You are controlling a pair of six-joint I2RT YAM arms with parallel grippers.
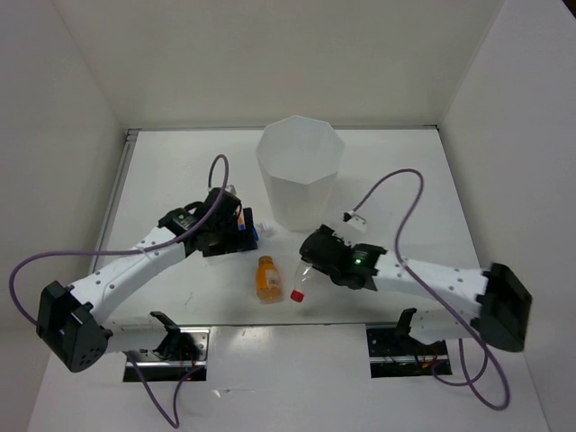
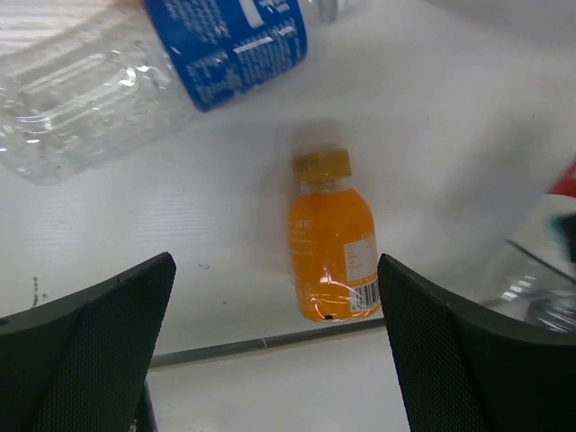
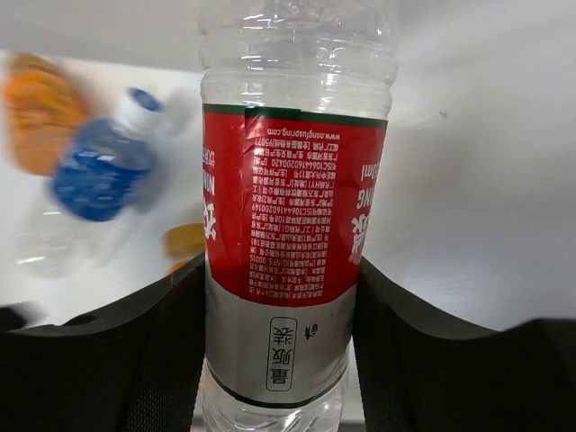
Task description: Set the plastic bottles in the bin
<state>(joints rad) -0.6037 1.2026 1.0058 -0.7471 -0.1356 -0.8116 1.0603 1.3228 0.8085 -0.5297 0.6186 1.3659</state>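
Note:
My right gripper will next move high up and outward over the bin's opening [image 1: 300,149] to let go of the clear bottle. The tall bin is outward of my gripper.
My right gripper [image 1: 314,262] [image 3: 279,297] is shut on the clear bottle with the red label [image 3: 292,198]; both pads press its sides on the label. Its red cap [image 1: 296,294] points toward the table's near edge. The short orange bottle [image 1: 267,277] [image 2: 331,238] lies on the table just left of it. The clear bottle with the blue label [image 2: 135,63] [image 1: 256,231] lies by my left gripper [image 1: 236,232] [image 2: 274,270], which hangs open above the table with nothing between its fingers. The tall white bin [image 1: 300,171] stands behind the bottles.
White walls close in the table at the left, back and right. The arms' purple cables [image 1: 400,193] loop over the table beside the bin. A dark seam [image 2: 261,342] marks the table's near edge below the orange bottle.

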